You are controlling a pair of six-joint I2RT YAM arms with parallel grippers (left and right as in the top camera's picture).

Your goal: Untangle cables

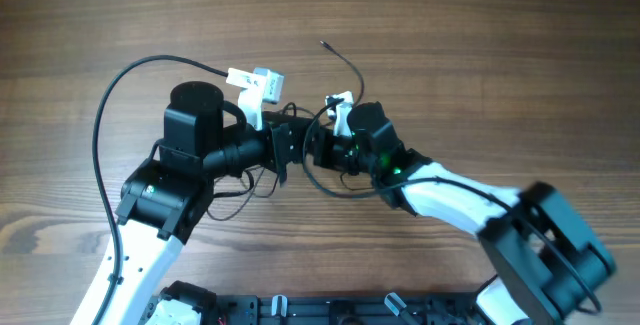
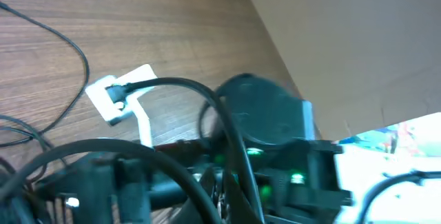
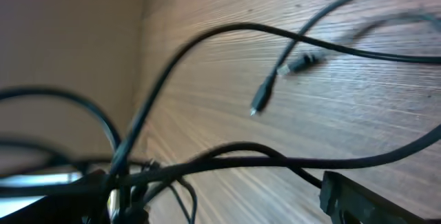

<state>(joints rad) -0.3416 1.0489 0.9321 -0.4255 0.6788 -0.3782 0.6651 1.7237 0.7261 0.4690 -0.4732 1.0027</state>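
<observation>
My left gripper needs to pull away from the right gripper toward bare wood and release the cables, as that wood lies to its left in the overhead view.
The cables (image 1: 335,187) are thin black wires looped on the wood between and below the two arms. One strand (image 1: 345,62) runs up to a tiny plug end. My left gripper (image 1: 287,152) and right gripper (image 1: 312,151) face each other almost touching at the table's middle. In the left wrist view the jaws (image 2: 219,195) look pinched on dark strands, blurred. In the right wrist view the cables (image 3: 207,158) cross in front of the jaws (image 3: 227,189), which look apart; only one finger shows clearly. A plug end (image 3: 260,100) lies on the wood beyond.
A white connector block (image 1: 256,84) on a thick black arm cable sits above the left gripper; a similar one on the right arm shows in the left wrist view (image 2: 114,100). The right arm's body (image 2: 265,124) fills only the lower part of the left wrist view. The table edge with robot bases (image 1: 300,310) is at the bottom.
</observation>
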